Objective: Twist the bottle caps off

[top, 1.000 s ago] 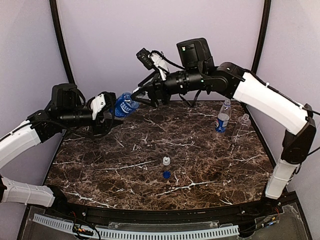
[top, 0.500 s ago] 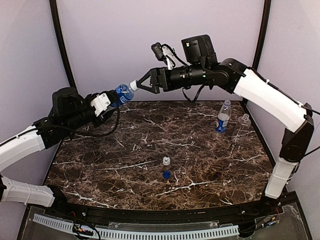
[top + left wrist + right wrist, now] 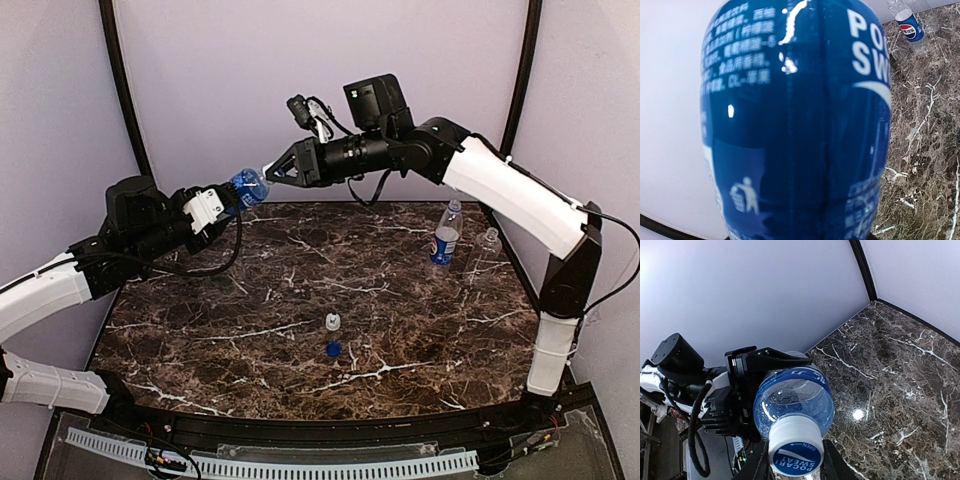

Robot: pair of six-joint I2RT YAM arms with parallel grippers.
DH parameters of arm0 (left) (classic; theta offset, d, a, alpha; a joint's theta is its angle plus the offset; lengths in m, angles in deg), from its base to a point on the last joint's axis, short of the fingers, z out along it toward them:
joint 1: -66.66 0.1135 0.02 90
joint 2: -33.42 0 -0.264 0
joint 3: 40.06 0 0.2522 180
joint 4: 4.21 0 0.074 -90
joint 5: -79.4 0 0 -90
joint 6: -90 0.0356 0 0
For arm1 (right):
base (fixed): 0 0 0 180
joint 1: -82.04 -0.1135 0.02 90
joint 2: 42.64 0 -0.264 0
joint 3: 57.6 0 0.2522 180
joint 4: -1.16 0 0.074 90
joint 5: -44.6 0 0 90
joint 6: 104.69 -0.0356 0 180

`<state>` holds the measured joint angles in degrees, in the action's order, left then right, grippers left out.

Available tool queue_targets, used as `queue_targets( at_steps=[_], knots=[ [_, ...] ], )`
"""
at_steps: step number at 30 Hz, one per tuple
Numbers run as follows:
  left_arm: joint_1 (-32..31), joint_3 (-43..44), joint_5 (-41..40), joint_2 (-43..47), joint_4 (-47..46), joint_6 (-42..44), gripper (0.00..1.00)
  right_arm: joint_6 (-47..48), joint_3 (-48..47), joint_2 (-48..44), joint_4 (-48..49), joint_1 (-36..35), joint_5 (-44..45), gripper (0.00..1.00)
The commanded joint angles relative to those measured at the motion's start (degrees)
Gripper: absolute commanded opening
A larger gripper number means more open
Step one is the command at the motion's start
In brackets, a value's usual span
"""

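The white cap (image 3: 268, 171) (image 3: 796, 447) turns in my right gripper's hold next, then comes free of it, since the cap lies between its fingers, still on the bottle.
A blue-labelled bottle (image 3: 245, 187) hangs in the air above the table's far left, lying almost level. My left gripper (image 3: 222, 205) is shut on its body; in the left wrist view the label (image 3: 795, 125) fills the frame and hides the fingers. The bottle's white cap (image 3: 796, 447) points at my right gripper (image 3: 795, 467), whose fingers (image 3: 758, 467) press on both sides of it. Two loose caps lie mid-table, one whitish (image 3: 333, 322) and one blue (image 3: 333, 349). The Pepsi bottle (image 3: 446, 237) and the unlabelled bottle (image 3: 484, 255) stand upright at the far right.
The dark marble table (image 3: 250, 330) is bounded by purple walls with black corner posts (image 3: 122, 80). The right arm (image 3: 510, 195) arches over the two standing bottles. A cable tray (image 3: 270, 465) runs along the near edge.
The left gripper lifted and tilted the bottle toward the right arm. The right gripper moved left onto the cap and its fingers closed on it.
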<state>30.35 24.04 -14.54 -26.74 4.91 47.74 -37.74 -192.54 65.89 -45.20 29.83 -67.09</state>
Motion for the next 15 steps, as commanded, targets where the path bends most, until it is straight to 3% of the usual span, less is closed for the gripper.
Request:
queue_targets(
  at_steps=[1,7,11,15],
  knots=[
    [-0.5,-0.9,0.3,0.3,-1.8,0.2,0.35,-0.2,-0.7,-0.2,1.5,0.8,-1.9,0.25],
    [-0.6,-1.2,3.3,0.9,-0.3,0.6,0.32,3.8,1.1,-0.9,3.5,0.8,-4.7,0.00],
    [-0.6,-0.5,14.7,1.9,9.7,1.4,0.31,11.6,4.4,-2.5,5.3,0.1,-8.3,0.00],
    [-0.6,2.2,25.1,2.1,19.4,-0.4,0.31,27.5,7.7,-4.7,4.1,-2.8,-10.6,0.00]
  ],
)
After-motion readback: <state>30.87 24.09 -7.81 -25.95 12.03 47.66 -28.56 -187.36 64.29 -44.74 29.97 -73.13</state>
